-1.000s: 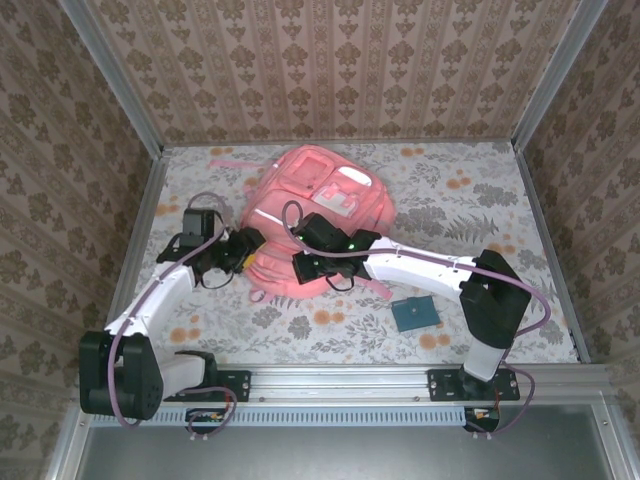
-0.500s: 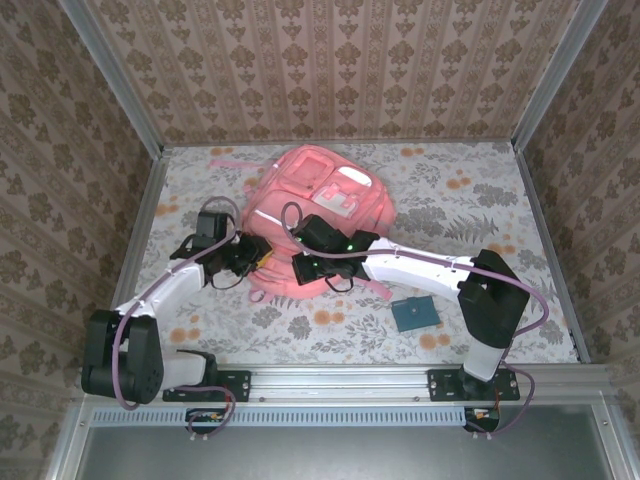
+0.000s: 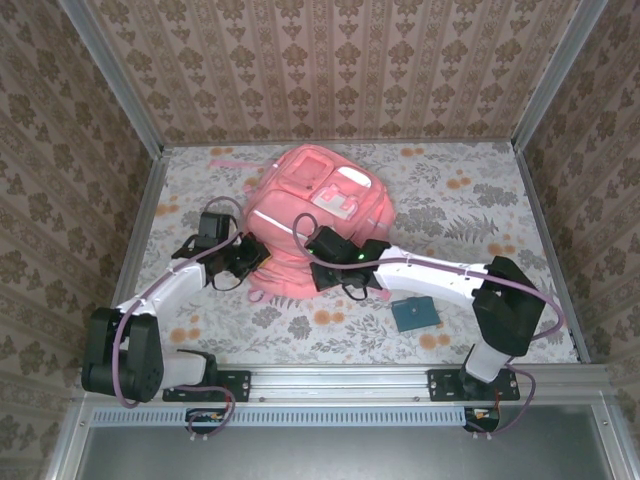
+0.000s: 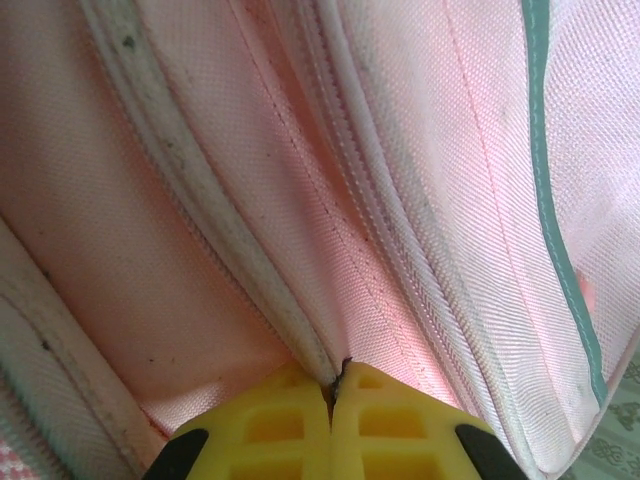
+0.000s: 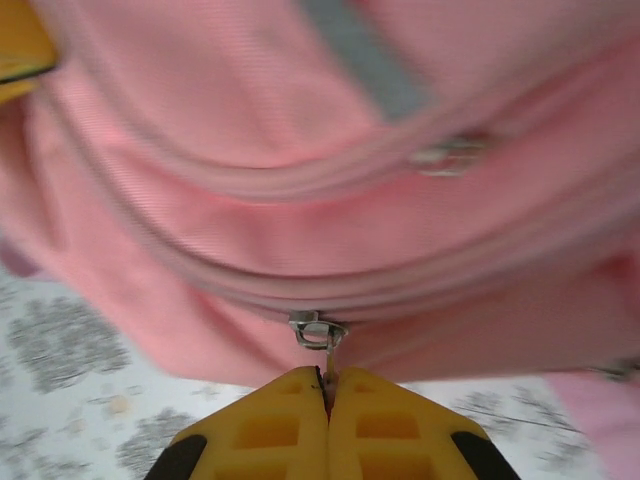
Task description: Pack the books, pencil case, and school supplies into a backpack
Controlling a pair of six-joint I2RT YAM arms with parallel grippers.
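The robot's right gripper should next pull the zipper pull outward along the curving zip line, away from the left gripper, because the pull hangs from the slider.
The salmon-pink backpack lies flat in the middle of the table. At its near left edge my left gripper is shut on a pale piped seam of the backpack, pinched between the yellow fingertips. My right gripper is at the near edge and shut on the metal zipper pull, which hangs from the slider on the zip line. The small teal book lies on the table inside the bend of the right arm. The navy book, the orange book and the pencil case are out of view.
A pink strap trails off the backpack's far left. A second zipper slider sits higher on the bag. Metal frame rails and patterned walls bound the floral table.
My right gripper has slid to the right along the backpack's near edge with the zipper pull. The left gripper moved in closer to the bag and shut on the seam.
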